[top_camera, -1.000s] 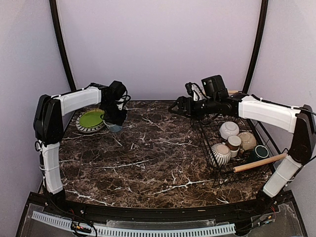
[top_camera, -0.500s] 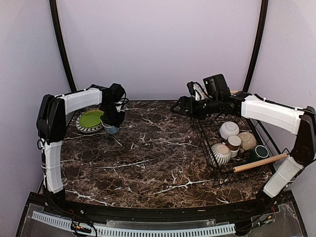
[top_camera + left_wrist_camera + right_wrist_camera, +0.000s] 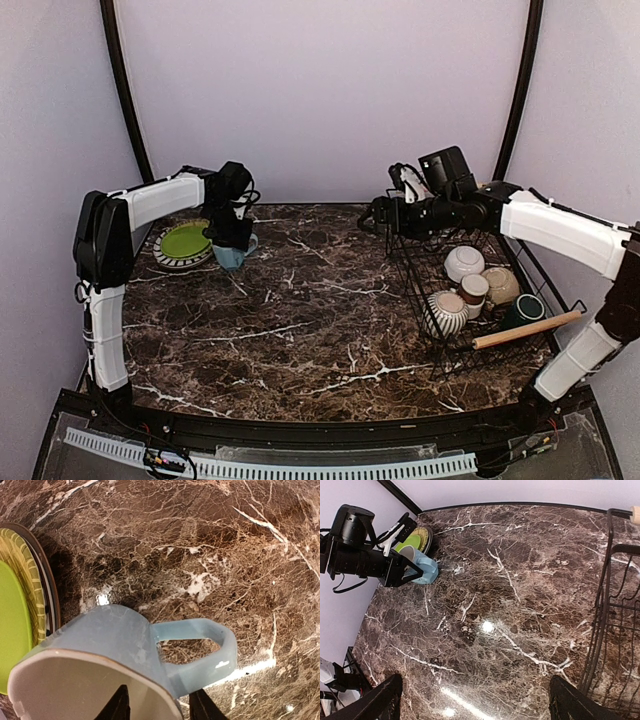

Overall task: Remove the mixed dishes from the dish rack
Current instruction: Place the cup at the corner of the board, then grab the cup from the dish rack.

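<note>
Next I should draw my empty right gripper back over the rack (image 3: 527, 328) and lower its fingers astride the white cup (image 3: 473, 290) with the brown band, which stands below and back from the gripper.
The light blue mug (image 3: 234, 256) stands on the marble next to the lime-green plate (image 3: 183, 241), which lies on the black-striped plate (image 3: 163, 262). My left gripper (image 3: 229, 238) is over the mug. In the left wrist view its jaws (image 3: 159, 702) straddle the mug's (image 3: 110, 640) wall by the handle, part open, with a gap showing. My right gripper (image 3: 372, 215) is open and empty, hovering left of the dish rack (image 3: 527, 328). The rack holds a white bowl (image 3: 464, 262), a striped grey bowl (image 3: 446, 312), a small white cup (image 3: 473, 290) with a brown band and a dark green mug (image 3: 525, 310).
A beige bowl (image 3: 501, 285) also sits in the rack. The rack's black wire wall (image 3: 605, 605) shows at the right of the right wrist view, with my left gripper (image 3: 402, 572) and the mug (image 3: 425, 569) far across the marble table (image 3: 320, 320).
My left gripper has opened partway and shifted a little sideways, so more of the mug and its handle show. My right gripper has drawn back to the right, towards the rack.
</note>
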`<state>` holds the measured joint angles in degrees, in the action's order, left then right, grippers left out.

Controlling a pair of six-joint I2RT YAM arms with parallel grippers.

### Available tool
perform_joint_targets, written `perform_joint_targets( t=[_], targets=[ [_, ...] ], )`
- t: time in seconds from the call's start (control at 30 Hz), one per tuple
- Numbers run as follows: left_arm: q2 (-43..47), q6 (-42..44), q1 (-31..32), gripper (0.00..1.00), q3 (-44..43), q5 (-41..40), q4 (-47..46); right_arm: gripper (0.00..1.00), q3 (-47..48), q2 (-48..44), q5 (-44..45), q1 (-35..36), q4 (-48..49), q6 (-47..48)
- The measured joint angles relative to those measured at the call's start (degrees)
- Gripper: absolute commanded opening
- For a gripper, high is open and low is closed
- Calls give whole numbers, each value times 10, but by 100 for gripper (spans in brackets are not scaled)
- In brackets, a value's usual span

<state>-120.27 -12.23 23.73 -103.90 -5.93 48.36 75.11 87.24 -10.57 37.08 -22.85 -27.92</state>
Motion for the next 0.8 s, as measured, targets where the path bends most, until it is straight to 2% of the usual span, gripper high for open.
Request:
perform_joint_targets(
  t=[0.17,0.4,0.63,0.8],
  targets=[
    [8,0,0,58,0,10,0,99,2,-26,45,0,-41,17],
    [54,0,0,70,5,24,-5,99,3,-62,119,-19,-120,24],
    [122,-1,2,76,45,38,-38,99,-33,-127,162,-84,-190,-2],
    [174,-1,9,78,84,40,-75,99,-52,-132,190,-110,-261,-38]
  ],
)
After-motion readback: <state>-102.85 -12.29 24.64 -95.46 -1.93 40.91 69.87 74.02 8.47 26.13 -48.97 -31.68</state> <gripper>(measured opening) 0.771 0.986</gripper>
